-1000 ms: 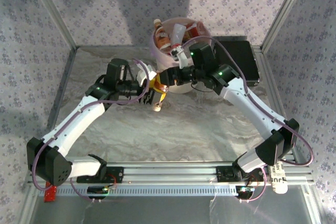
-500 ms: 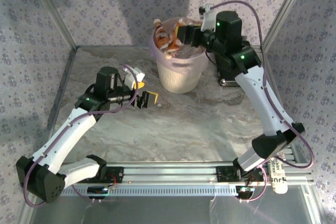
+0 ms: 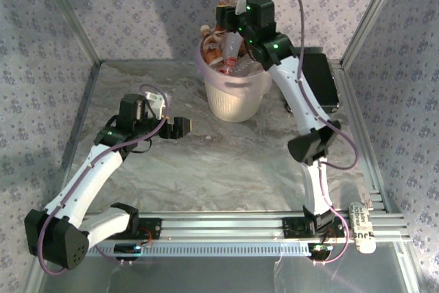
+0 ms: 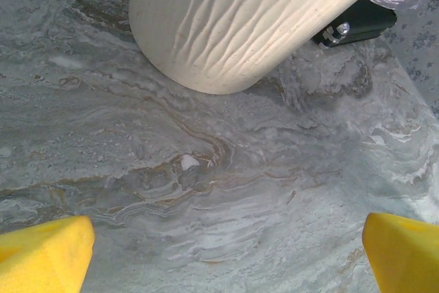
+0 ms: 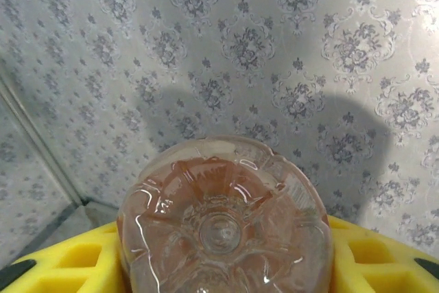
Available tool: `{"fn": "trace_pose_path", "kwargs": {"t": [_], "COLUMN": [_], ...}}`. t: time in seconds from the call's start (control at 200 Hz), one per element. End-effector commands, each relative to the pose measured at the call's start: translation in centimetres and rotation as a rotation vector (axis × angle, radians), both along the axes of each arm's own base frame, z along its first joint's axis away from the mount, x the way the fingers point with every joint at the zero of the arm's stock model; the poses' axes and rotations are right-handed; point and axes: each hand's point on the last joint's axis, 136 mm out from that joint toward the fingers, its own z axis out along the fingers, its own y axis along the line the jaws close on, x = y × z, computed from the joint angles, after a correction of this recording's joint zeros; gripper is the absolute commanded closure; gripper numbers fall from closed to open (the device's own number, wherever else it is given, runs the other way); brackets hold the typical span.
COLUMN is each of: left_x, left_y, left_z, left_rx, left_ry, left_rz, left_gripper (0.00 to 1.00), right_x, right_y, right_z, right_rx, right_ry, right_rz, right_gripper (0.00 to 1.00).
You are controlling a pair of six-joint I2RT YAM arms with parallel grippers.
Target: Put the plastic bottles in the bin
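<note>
The amber-tinted bottle is still above the bin's rim, so my right gripper will next go down into the bin (image 3: 236,97) beside the brown capped bottle and release it.
My right gripper (image 3: 223,17) is raised over the bin (image 3: 236,97), shut on a clear, amber-tinted bottle (image 5: 223,224). The bottle's ribbed base faces the wrist camera, between the yellow pads (image 5: 65,265). Several bottles (image 3: 230,56) stand and lie inside the pale ribbed bin, some poking above its rim. My left gripper (image 3: 180,127) hovers low over the table, left of the bin and open. Its yellow fingertips (image 4: 41,259) are spread wide with nothing between them, and the bin wall (image 4: 233,25) is just ahead.
A flat black case (image 3: 321,77) lies right of the bin, with its corner (image 4: 357,25) beside the bin's base. A white labelled bottle (image 3: 361,228) lies at the near right, by the rail. Patterned walls close in the table on three sides.
The right arm has risen from in front of the bin to above its rim, carrying the bottle. The left gripper has drawn back left, empty and open.
</note>
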Motion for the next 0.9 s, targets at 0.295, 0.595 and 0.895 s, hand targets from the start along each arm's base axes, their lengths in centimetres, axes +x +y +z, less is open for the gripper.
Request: {"fn": "trace_pose_path", "kwargs": {"t": [0.295, 0.595, 0.895], "left_x": [0.5, 0.9, 1.2], "left_y": [1.0, 0.9, 0.8], "left_z": [-1.0, -1.2, -1.5], "left_rx": [-0.035, -0.043, -0.053], "left_ry": [0.034, 0.041, 0.06], "left_rz": [0.03, 0.037, 0.044], "left_gripper": [0.01, 0.02, 0.02], "right_x": [2.0, 2.5, 1.4], "right_y": [-0.1, -0.4, -0.5], "right_z": [-7.9, -15.4, -17.3], "right_rx": [-0.195, -0.228, -0.198], "right_ry": [0.16, 0.368, 0.465], "right_rz": [-0.047, -0.035, -0.032], "right_gripper": [0.56, 0.55, 0.5]}}
